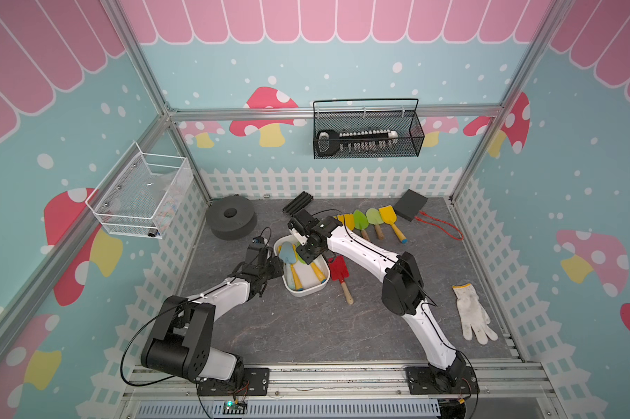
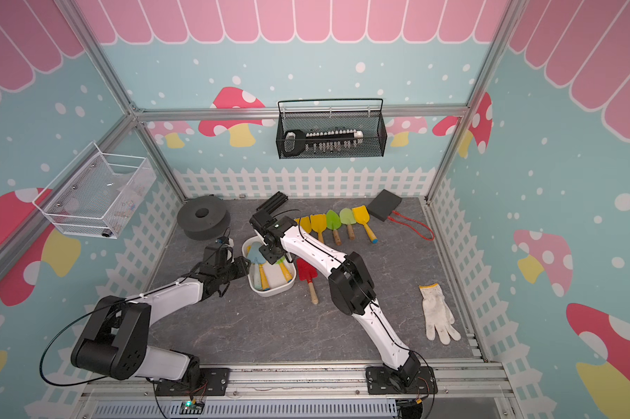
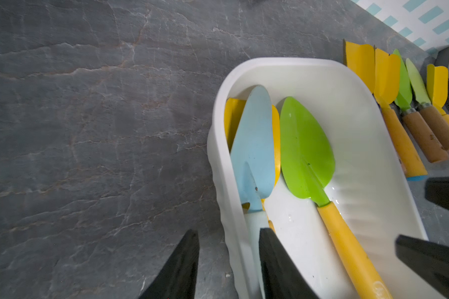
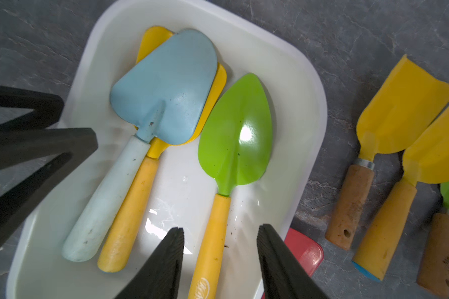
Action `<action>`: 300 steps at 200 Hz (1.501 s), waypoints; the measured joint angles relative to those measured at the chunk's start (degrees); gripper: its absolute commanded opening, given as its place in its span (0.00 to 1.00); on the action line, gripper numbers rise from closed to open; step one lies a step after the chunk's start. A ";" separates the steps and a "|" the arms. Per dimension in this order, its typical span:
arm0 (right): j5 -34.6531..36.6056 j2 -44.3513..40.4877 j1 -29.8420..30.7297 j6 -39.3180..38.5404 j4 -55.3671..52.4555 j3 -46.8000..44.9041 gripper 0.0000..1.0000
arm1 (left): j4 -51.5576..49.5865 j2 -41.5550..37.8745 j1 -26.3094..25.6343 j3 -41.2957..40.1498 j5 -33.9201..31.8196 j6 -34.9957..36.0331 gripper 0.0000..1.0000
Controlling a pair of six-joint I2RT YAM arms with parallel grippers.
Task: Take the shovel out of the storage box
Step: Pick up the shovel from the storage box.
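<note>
I will next move my right gripper down into the box, with its fingers on both sides of the yellow handle's end by the green blade (image 1: 313, 265) (image 4: 219, 208), because that handle is below its open fingers.
The storage box (image 1: 308, 292), a shallow white tub (image 4: 295, 85), holds three shovels. A blue shovel (image 4: 166, 88) lies on a yellow shovel (image 4: 130, 212). Beside them lies a green shovel (image 4: 235, 129) with a yellow handle (image 3: 347, 240). My right gripper (image 4: 221, 229) hangs open over the box (image 2: 273, 292). Its fingertips stand on either side of the green shovel's handle with gaps on both sides. My left gripper (image 3: 228, 231) is open astride the box's left wall (image 3: 218, 160), one finger inside and one outside with floor showing between it and the wall.
A red shovel (image 1: 339, 270) lies on the floor against the box's right side. A row of yellow and green shovels (image 1: 371, 217) lies behind it, near a black box (image 1: 410, 205). A white glove (image 1: 471, 312) lies at the right, a grey foam ring (image 1: 230, 217) at back left.
</note>
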 measured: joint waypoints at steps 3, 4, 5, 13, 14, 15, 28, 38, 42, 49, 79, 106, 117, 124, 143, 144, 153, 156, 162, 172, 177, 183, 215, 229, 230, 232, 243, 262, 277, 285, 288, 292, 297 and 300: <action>0.17 0.33 0.02 0.02 -0.37 0.31 0.53 | 0.00 0.00 0.00 0.00 -0.02 0.00 0.43; 0.20 0.39 0.02 0.02 -0.42 0.37 0.53 | 0.00 0.00 0.00 0.00 -0.04 0.00 0.43; 0.26 0.55 0.02 0.07 -0.55 0.48 0.53 | -0.02 0.00 0.00 0.00 -0.07 0.00 0.43; 0.59 1.36 0.02 0.24 -1.16 1.01 0.53 | -0.04 0.00 0.00 0.00 -0.09 0.02 0.43; 0.59 1.42 0.02 0.24 -1.20 1.05 0.53 | -0.04 0.00 0.00 0.00 -0.09 0.02 0.43; 0.66 1.55 0.02 0.26 -1.31 1.16 0.53 | -0.04 0.00 0.00 0.00 -0.09 0.02 0.43; 0.90 2.95 0.02 0.66 -2.36 2.23 0.52 | -0.07 0.00 0.00 0.00 -0.11 0.02 0.43; 0.98 3.96 0.02 0.98 -2.93 2.86 0.52 | -0.04 0.00 0.00 0.00 -0.11 0.00 0.43; 1.01 4.33 0.02 1.11 -3.19 3.15 0.52 | -0.07 0.00 0.00 0.00 -0.11 0.00 0.43; 1.01 4.96 0.04 1.31 -3.58 3.52 0.51 | -0.09 0.00 0.00 0.00 -0.11 0.00 0.43; 1.05 7.45 0.31 2.29 -5.05 5.03 0.49 | -0.15 0.00 0.00 0.00 -0.11 0.00 0.43; 1.05 8.61 0.70 3.23 -5.62 5.46 0.48 | -0.15 0.00 0.00 0.00 -0.09 0.00 0.43; 1.05 9.11 0.94 3.63 -5.66 5.64 0.48 | -0.15 0.00 0.00 0.00 -0.09 0.00 0.43; 1.05 9.51 0.96 3.93 -5.73 5.86 0.48 | -0.17 0.00 0.00 0.00 -0.09 0.00 0.43; 0.94 10.56 1.18 4.55 -5.66 6.34 0.46 | -0.15 0.00 0.00 0.00 -0.09 0.00 0.43; 0.92 10.60 1.18 4.57 -5.66 6.34 0.45 | -0.15 0.00 0.00 0.00 -0.09 0.00 0.43; 0.87 10.93 1.22 5.01 -5.68 6.34 0.43 | -0.15 -0.02 0.00 0.00 -0.07 0.00 0.43; 0.79 10.99 1.25 5.09 -5.64 6.34 0.42 | -0.15 -0.02 0.00 0.00 -0.07 0.00 0.43; 0.74 11.02 1.27 5.27 -5.66 6.43 0.41 | -0.15 -0.02 0.00 0.00 -0.07 0.00 0.43; 0.63 11.02 1.29 5.64 -5.73 6.64 0.41 | -0.15 -0.02 0.00 0.00 -0.07 0.00 0.43; 0.63 11.04 1.29 5.75 -5.73 6.67 0.41 | -0.15 -0.02 0.00 0.00 -0.07 0.00 0.43; 0.55 11.15 1.29 5.88 -5.73 6.69 0.40 | -0.15 -0.02 0.00 0.00 -0.07 0.00 0.43; 0.13 11.65 1.29 6.54 -6.29 7.61 0.29 | -0.15 -0.02 0.00 0.00 -0.04 0.00 0.43; -0.28 12.00 1.29 7.06 -6.67 8.22 0.26 | -0.15 -0.02 0.00 0.00 -0.04 0.00 0.43; -0.31 12.02 1.29 7.10 -6.67 8.22 0.26 | -0.15 -0.02 0.00 0.00 -0.04 0.00 0.43; -0.33 12.02 1.29 7.15 -6.64 8.22 0.25 | -0.15 -0.02 0.00 0.00 -0.04 0.00 0.43; -0.28 12.04 1.29 7.34 -6.86 8.44 0.23 | -0.15 -0.02 0.00 0.00 -0.04 0.00 0.43; -0.26 12.11 1.29 7.61 -7.15 8.76 0.19 | -0.15 -0.02 0.00 0.00 -0.04 0.00 0.43; -0.13 12.11 1.29 7.98 -7.21 8.85 0.15 | -0.17 -0.02 0.00 0.00 0.07 0.00 0.43; -0.13 12.11 1.29 8.09 -7.26 8.92 0.12 | -0.17 -0.02 0.00 0.00 0.09 0.00 0.43; -0.11 12.11 1.29 8.17 -7.26 8.92 0.11 | -0.15 -0.02 0.00 0.00 0.07 0.00 0.43; -0.11 12.11 1.29 8.22 -7.28 8.96 0.10 | -0.15 -0.02 0.00 0.00 0.07 0.00 0.43; -0.11 12.11 1.29 8.35 -7.32 9.03 0.09 | -0.15 -0.02 0.00 0.00 0.07 0.00 0.43; -0.11 12.11 1.29 8.41 -7.32 9.03 0.08 | -0.15 -0.02 0.00 0.00 0.07 0.00 0.43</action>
